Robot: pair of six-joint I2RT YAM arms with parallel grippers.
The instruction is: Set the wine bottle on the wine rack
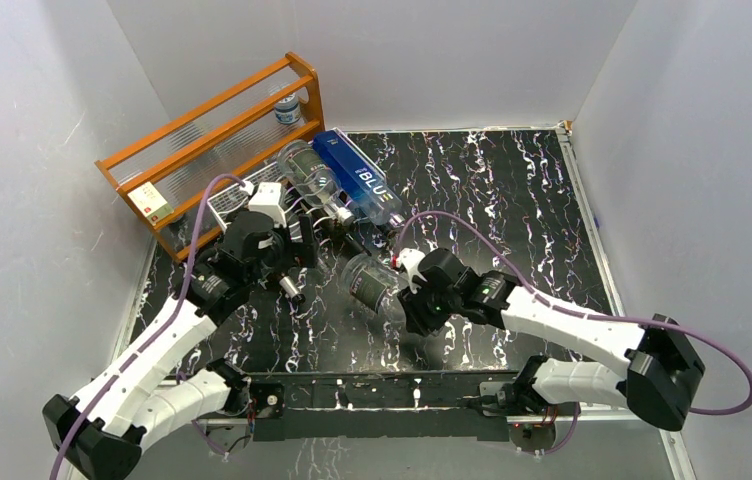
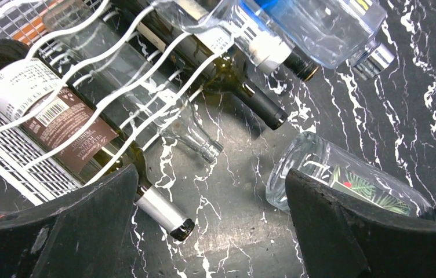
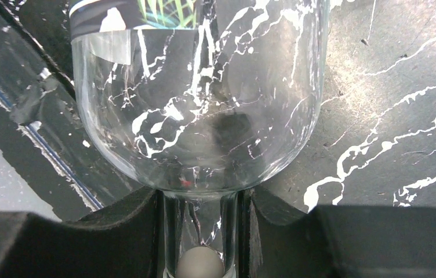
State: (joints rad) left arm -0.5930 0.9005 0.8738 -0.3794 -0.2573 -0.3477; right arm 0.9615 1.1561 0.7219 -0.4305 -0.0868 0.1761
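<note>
The robot's right gripper should lift next, carry the clear bottle it holds outward onto the white wires beside the rack's upper clear bottle and let go of the held bottle's neck, because those wires are empty.
The wine bottle (image 1: pixel 372 283) is clear glass with a green-printed label and lies on its side on the black marbled table, base toward the rack. My right gripper (image 1: pixel 414 300) is shut on its neck, and in the right wrist view the neck (image 3: pixel 200 231) sits pinched between the two fingers below the wide body (image 3: pixel 198 87). The white wire wine rack (image 1: pixel 224 203) stands at the left rear and holds several bottles. My left gripper (image 1: pixel 292 258) hovers open at the rack's front; between its fingers (image 2: pixel 343 231) I see bare table, with the clear bottle's base (image 2: pixel 311 165) just beyond.
A dark bottle with a brown label (image 2: pixel 59 121) lies in the rack, its silver neck (image 2: pixel 160 211) sticking out forward. A clear bottle, a green one (image 2: pixel 250 98) and a blue "BLUE" bottle (image 1: pixel 362 180) lie alongside. An orange wooden shelf (image 1: pixel 212 130) stands behind.
</note>
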